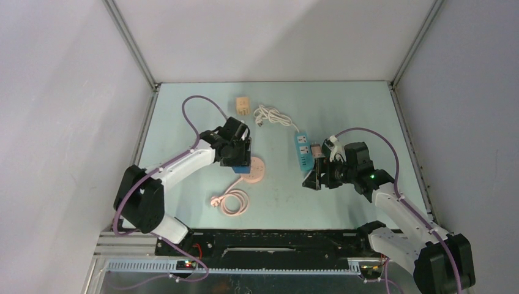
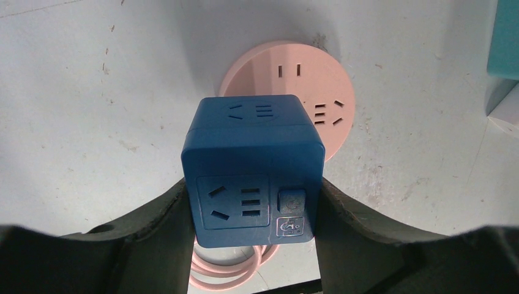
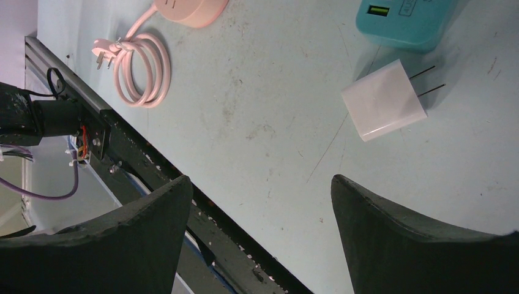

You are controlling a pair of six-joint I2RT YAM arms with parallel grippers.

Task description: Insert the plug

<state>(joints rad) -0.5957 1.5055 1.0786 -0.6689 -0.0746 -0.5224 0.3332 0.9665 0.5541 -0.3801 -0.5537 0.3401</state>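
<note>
The slotted pink socket lies below my left gripper, so my left gripper needs to lower the blue cube adapter [image 2: 245, 135] down onto that socket and release it there.
My left gripper [image 2: 253, 202] is shut on a blue cube adapter [image 2: 245, 135], one finger pressed on each side. The cube has socket slots on its top and front faces; its underside is hidden. It sits over the near part of a round pink socket [image 2: 318, 92], and I cannot tell whether they touch. In the top view the cube [image 1: 242, 166] covers the pink socket's [image 1: 256, 169] left edge. My right gripper [image 3: 262, 184] is open and empty above bare table. A white two-prong plug [image 3: 384, 101] lies beyond it, beside a teal power strip [image 3: 404, 21].
The pink socket's coiled cord [image 1: 231, 202] lies near the front edge. A beige adapter [image 1: 243, 106] and a white cable [image 1: 273, 116] lie at the back. The teal strip [image 1: 302, 150] lies right of centre. The black front rail [image 3: 153, 159] runs in front of my right gripper.
</note>
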